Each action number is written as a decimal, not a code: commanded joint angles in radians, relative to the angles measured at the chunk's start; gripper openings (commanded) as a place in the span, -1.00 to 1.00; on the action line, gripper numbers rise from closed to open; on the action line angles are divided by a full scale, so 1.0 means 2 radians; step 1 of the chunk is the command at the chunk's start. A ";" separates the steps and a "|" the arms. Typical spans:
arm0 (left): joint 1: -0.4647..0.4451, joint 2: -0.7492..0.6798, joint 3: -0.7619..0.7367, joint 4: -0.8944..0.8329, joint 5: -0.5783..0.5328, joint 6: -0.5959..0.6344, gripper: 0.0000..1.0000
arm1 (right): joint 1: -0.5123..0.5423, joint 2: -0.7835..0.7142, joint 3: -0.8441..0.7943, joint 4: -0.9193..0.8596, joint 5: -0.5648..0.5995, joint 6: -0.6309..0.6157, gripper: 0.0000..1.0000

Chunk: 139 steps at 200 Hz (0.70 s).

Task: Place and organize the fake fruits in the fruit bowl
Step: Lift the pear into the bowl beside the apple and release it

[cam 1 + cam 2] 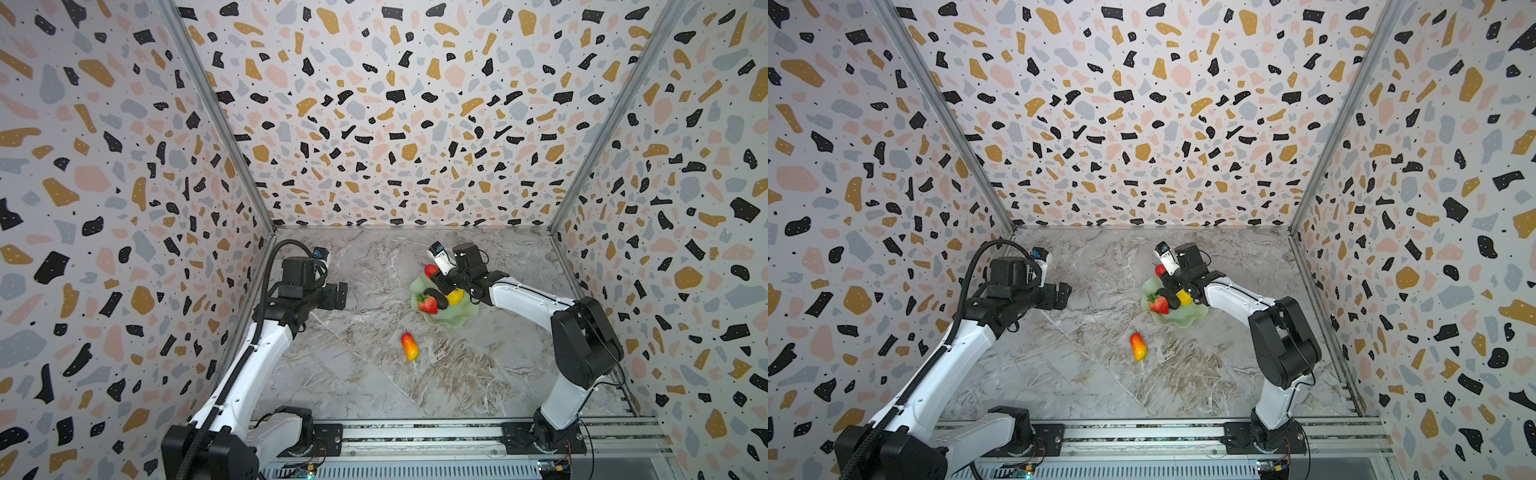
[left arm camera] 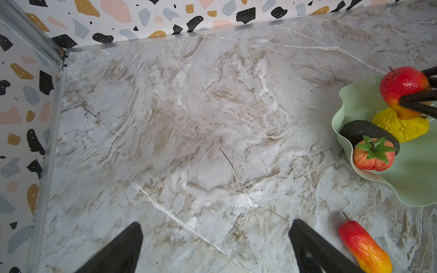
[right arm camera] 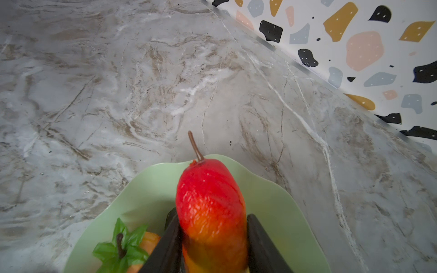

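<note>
My right gripper holds the elongated fruit. I will lower it a little toward the bowl's far side (image 1: 424,285) (image 3: 259,200) and let go of the fruit there, because that spot is clear beyond the dark oval fruit.
The mint-green fruit bowl (image 1: 451,319) (image 1: 1179,320) stands right of the table's middle. In it lie a red fruit with green leaves (image 1: 428,304) (image 2: 373,158), a dark oval fruit (image 1: 439,296) (image 2: 361,130) and a yellow fruit (image 1: 455,296) (image 2: 402,127). My right gripper (image 3: 212,236) is shut on a red-to-yellow elongated fruit (image 3: 208,201) (image 1: 431,270), held over the bowl's far side with its stem pointing away. A second elongated fruit (image 1: 409,345) (image 1: 1138,345) (image 2: 364,245) lies on the table in front of the bowl. My left gripper (image 2: 215,224) (image 1: 341,295) hovers open at the left, holding nothing.
The marble tabletop (image 1: 353,374) is walled on three sides by terrazzo-patterned panels (image 1: 395,124). A metal rail (image 1: 415,436) with both arm bases runs along the front edge.
</note>
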 commanded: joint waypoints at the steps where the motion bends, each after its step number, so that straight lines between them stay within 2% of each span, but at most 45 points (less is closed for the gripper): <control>1: 0.001 -0.007 -0.006 0.008 0.004 0.005 0.99 | -0.004 0.004 -0.003 0.042 0.001 0.014 -0.31; 40: 0.001 -0.004 -0.006 0.008 0.004 0.005 0.99 | -0.008 0.005 -0.027 0.074 0.011 0.015 -0.16; 84: 0.001 -0.002 -0.006 0.008 0.006 0.005 0.99 | -0.015 0.015 -0.031 0.082 0.010 0.014 -0.09; 111: 0.001 -0.001 -0.006 0.008 0.006 0.006 0.99 | -0.014 0.019 -0.026 0.077 0.009 0.010 0.15; 139: 0.001 0.000 -0.005 0.008 0.007 0.005 0.99 | -0.015 0.008 -0.023 0.068 0.010 0.006 0.29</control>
